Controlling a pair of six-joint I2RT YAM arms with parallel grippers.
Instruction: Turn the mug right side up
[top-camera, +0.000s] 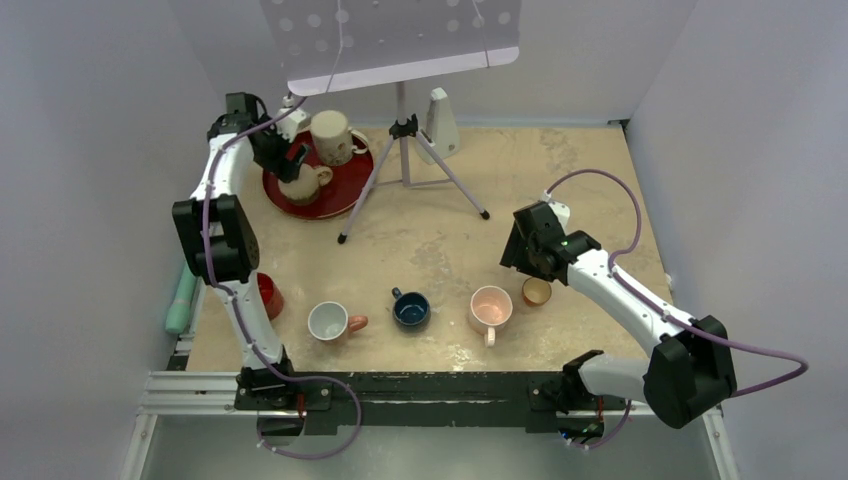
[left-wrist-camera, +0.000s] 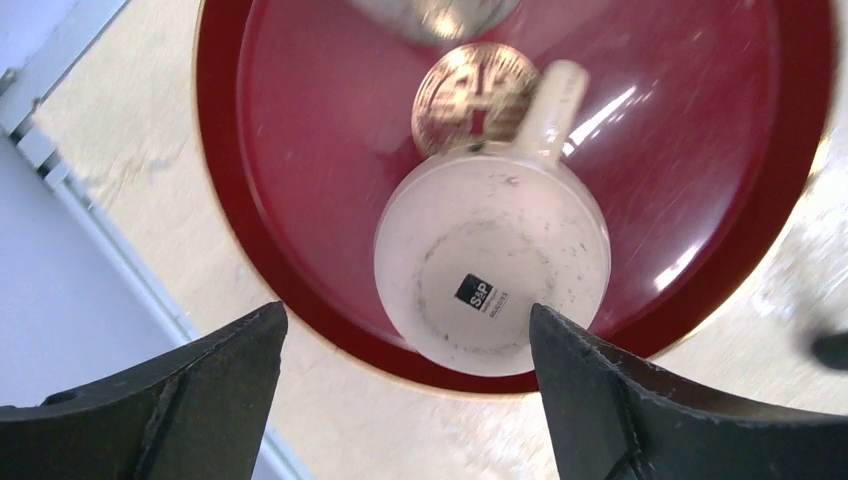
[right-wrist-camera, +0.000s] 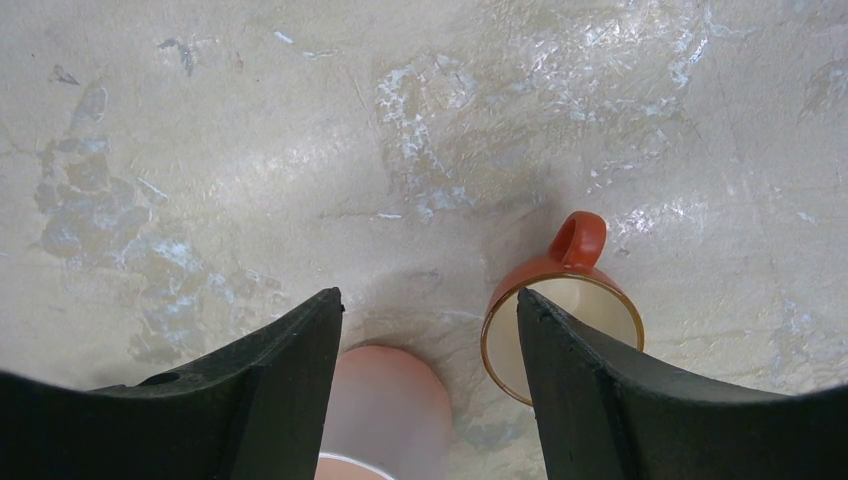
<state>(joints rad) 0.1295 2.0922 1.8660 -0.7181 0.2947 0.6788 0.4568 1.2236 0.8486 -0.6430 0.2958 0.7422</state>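
Note:
The mug's slim handle sticks out free below the robot's left gripper, to the gripper's right in the top view, so the left gripper will move over there and go down with its fingers on either side of the handle.
A cream mug (left-wrist-camera: 492, 262) stands upside down on the red plate (left-wrist-camera: 300, 150), base up with a small black sticker, handle pointing away. In the top view the mug (top-camera: 306, 184) sits at the near part of the plate (top-camera: 338, 200). My left gripper (left-wrist-camera: 405, 312) is open just above it, one finger over the base and the other off to the side, not touching; it also shows in the top view (top-camera: 291, 160). My right gripper (right-wrist-camera: 428, 295) is open and empty over the table on the right, also seen in the top view (top-camera: 515, 250).
A taller cream mug (top-camera: 330, 136) stands at the plate's far edge. A tripod stand (top-camera: 404, 160) and a metronome (top-camera: 440, 124) are beside the plate. Near the front stand a red cup (top-camera: 268, 296), white mug (top-camera: 328, 321), blue mug (top-camera: 410, 309), pink mug (right-wrist-camera: 385, 410) and small orange mug (right-wrist-camera: 585, 300).

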